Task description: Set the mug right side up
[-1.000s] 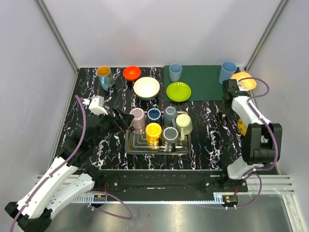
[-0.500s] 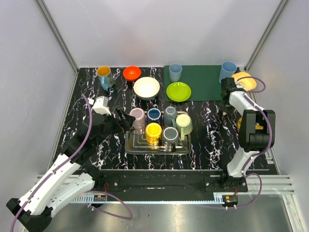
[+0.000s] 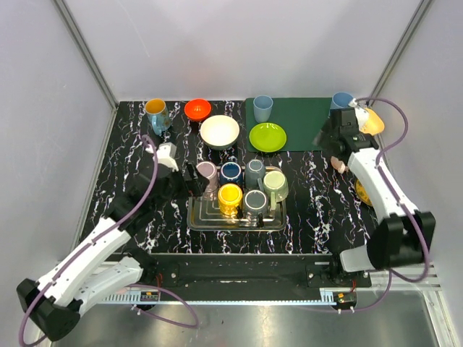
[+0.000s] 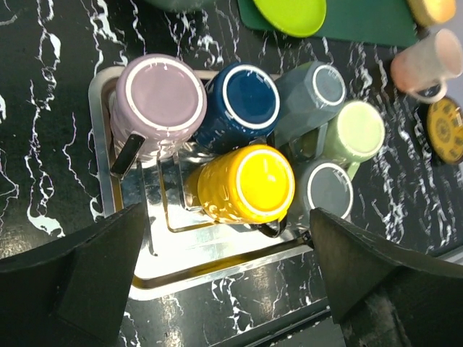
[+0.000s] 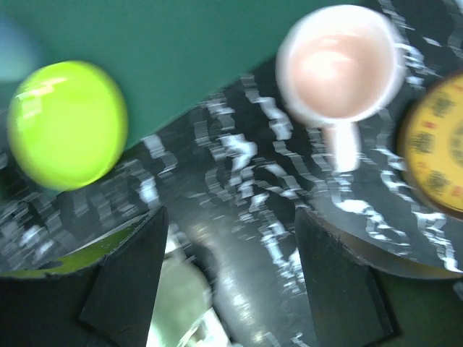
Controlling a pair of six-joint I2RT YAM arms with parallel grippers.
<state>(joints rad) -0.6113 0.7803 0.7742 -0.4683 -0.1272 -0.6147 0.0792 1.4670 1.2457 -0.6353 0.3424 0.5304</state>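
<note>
Because the lilac mug stands bottom up with its handle sticking out clear of the other mugs, I should turn and bring my left gripper down onto that handle.
A pale pink mug stands mouth up on the black marble table, its handle toward the front; in the top view the pink mug sits right of the tray. My right gripper hangs open above the table beside it, with nothing between its fingers. Several mugs stand bottom up on the metal tray: lilac, navy, yellow, pale green and two grey ones. My left gripper hovers open over the tray's near edge, touching nothing.
At the back lie a green mat with a lime plate and two blue cups, a white bowl, an orange bowl and a blue mug. An orange dish sits in the back right corner.
My right gripper has opened and shifted slightly left, leaving the pink mug standing. My left gripper has moved closer over the tray's left side.
</note>
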